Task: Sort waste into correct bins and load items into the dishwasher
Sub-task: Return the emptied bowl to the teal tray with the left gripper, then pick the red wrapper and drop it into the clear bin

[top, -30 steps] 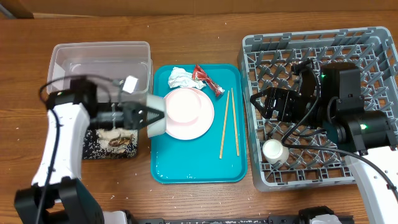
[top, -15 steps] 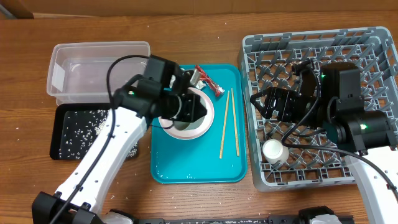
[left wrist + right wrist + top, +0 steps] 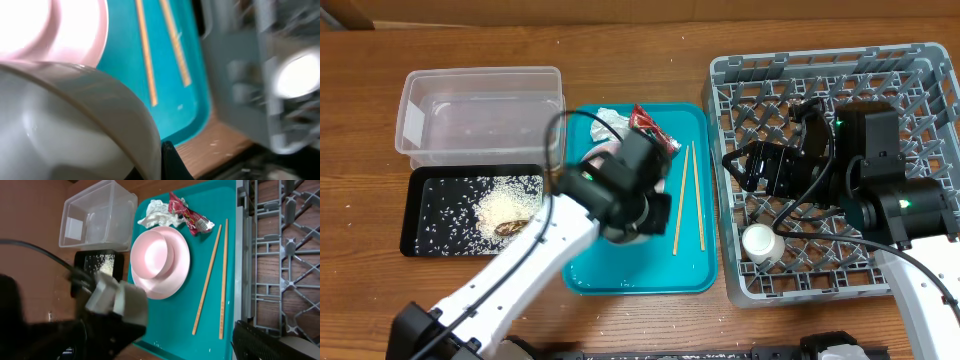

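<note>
My left gripper holds the whitish bowl by its rim. It will next lower the bowl onto the bare near end point(image 3: 625, 260) of the teal serving tray and let go of the bowl's rim, because that spot is empty.
My left gripper point(image 3: 636, 208) hangs over the teal serving tray point(image 3: 620, 275), shut on the rim of a whitish bowl point(image 3: 75, 125); one black finger point(image 3: 170, 162) shows outside the rim. The pink plate point(image 3: 172, 272) carries a pink bowl point(image 3: 152, 257). A crumpled napkin point(image 3: 605, 120) and a red wrapper point(image 3: 650, 125) lie at the tray's far end, two chopsticks point(image 3: 686, 195) along its right side. Food scraps point(image 3: 505, 205) sit in the black tray point(image 3: 430, 235). My right gripper point(image 3: 738, 165) is open and empty over the grey dish rack point(image 3: 920, 70), which holds a white cup point(image 3: 760, 243).
The clear tub point(image 3: 480, 110) stands behind the black tray at the left. Bare wooden table runs along the front edge and the far side. The left arm covers most of the plate in the overhead view.
My left arm has swung right from the black tray to the middle of the teal tray, still holding the bowl. Scraps now lie in the black tray. The right arm has stayed put.
</note>
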Robot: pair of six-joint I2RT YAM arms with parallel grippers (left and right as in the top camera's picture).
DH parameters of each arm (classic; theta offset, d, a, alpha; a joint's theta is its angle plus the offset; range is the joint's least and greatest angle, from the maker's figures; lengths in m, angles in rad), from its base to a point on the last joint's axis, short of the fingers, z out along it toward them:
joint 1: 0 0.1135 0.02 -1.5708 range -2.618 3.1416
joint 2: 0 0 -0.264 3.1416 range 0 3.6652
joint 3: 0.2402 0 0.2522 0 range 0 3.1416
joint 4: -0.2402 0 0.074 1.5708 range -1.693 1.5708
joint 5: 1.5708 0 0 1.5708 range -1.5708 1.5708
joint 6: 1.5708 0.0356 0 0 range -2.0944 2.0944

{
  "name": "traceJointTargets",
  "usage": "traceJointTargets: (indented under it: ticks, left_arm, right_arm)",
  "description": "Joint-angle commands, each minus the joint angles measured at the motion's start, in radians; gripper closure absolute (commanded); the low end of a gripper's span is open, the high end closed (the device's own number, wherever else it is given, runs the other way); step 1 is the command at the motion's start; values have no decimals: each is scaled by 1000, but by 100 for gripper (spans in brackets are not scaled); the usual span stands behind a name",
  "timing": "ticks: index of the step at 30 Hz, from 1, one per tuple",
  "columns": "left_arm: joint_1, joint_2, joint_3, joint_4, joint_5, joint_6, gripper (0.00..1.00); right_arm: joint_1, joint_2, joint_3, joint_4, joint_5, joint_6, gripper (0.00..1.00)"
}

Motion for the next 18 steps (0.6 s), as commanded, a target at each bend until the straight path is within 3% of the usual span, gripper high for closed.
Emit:
traceJointTargets:
  ticks: [1, 6, 11, 12, 13, 18]
  left_arm:
    - [-67, 29, -110, 21, -177, -42, 96]
    - [-87, 85, -198, 139, -188, -25, 94]
    - [-80, 103, -173, 191, -192, 5, 67]
    - [-80, 103, -153, 174, -189, 6, 49]
    - [-82, 103, -122, 145, -178, 15, 42]
    - [-82, 103, 83, -12, -216, 63, 27]
  right_arm:
    - [0, 0, 19, 3, -6, 0, 4]
    - [0, 0, 19, 3, -5, 0, 4]
    - [0, 0, 19, 3, -5, 0, 2]
    - [0, 0, 19, 3, -5, 0, 2]
    - [0, 0, 19, 3, -5, -1, 2]
    - [0, 0, 19, 4, -5, 0, 1]
